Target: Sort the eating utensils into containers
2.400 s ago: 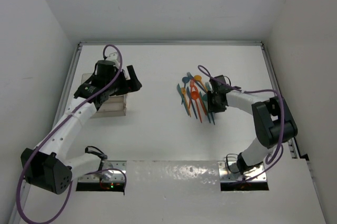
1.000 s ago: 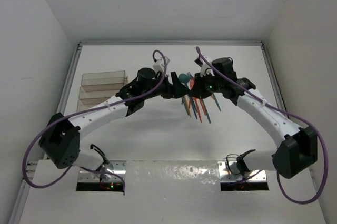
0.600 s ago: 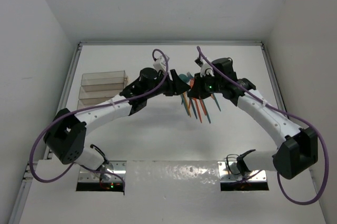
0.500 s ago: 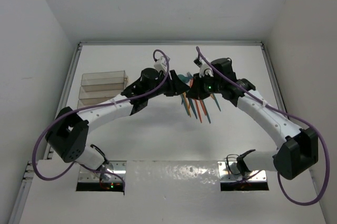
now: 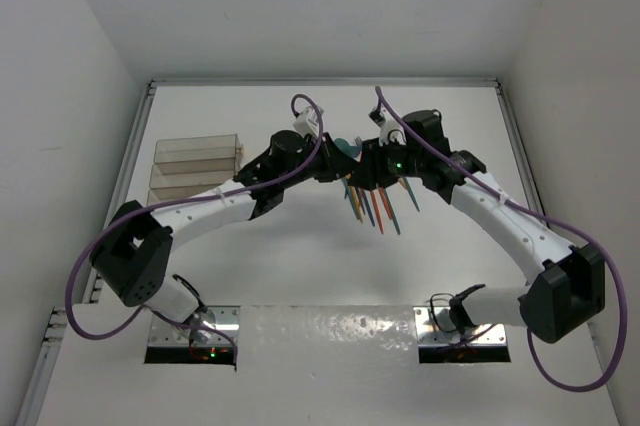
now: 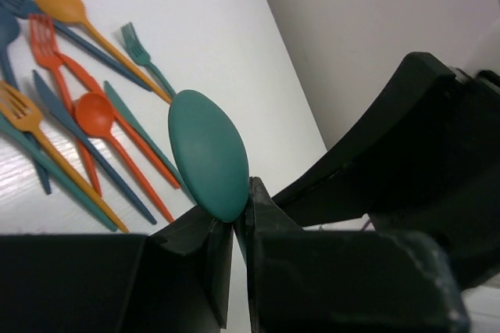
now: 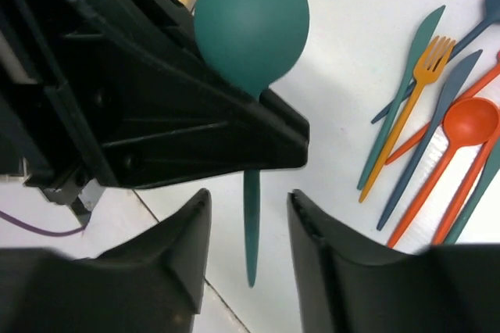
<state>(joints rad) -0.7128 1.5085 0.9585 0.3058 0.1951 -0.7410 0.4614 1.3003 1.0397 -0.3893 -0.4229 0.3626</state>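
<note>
The spoon [image 5: 347, 147] should next go across and down into the nearest clear container [image 5: 174, 194] with my left gripper, which will then release it, because the container is below and to the left in the top view.
A teal spoon [image 5: 347, 147] hangs in the air between the two arms above the table. My left gripper [image 6: 241, 216] is shut on its neck, just below the bowl [image 6: 207, 153]. In the right wrist view the spoon's handle [image 7: 251, 223] hangs free between the fingers of my right gripper [image 7: 248, 208], which is open and touches nothing. The left gripper's black fingers [image 7: 195, 130] fill that view's left side. The other eating utensils [image 5: 375, 204], orange, blue and teal, lie spread on the table below. The clear containers [image 5: 195, 171] stand at the far left.
The two grippers [image 5: 350, 166] are almost touching, tip to tip, over the left edge of the utensil pile. Purple cables loop above both wrists. White walls enclose the table at the back and sides.
The left gripper has closed on the teal spoon's neck. The right gripper, which was shut on the handle, has opened and let go. Both arms have moved a good way.
</note>
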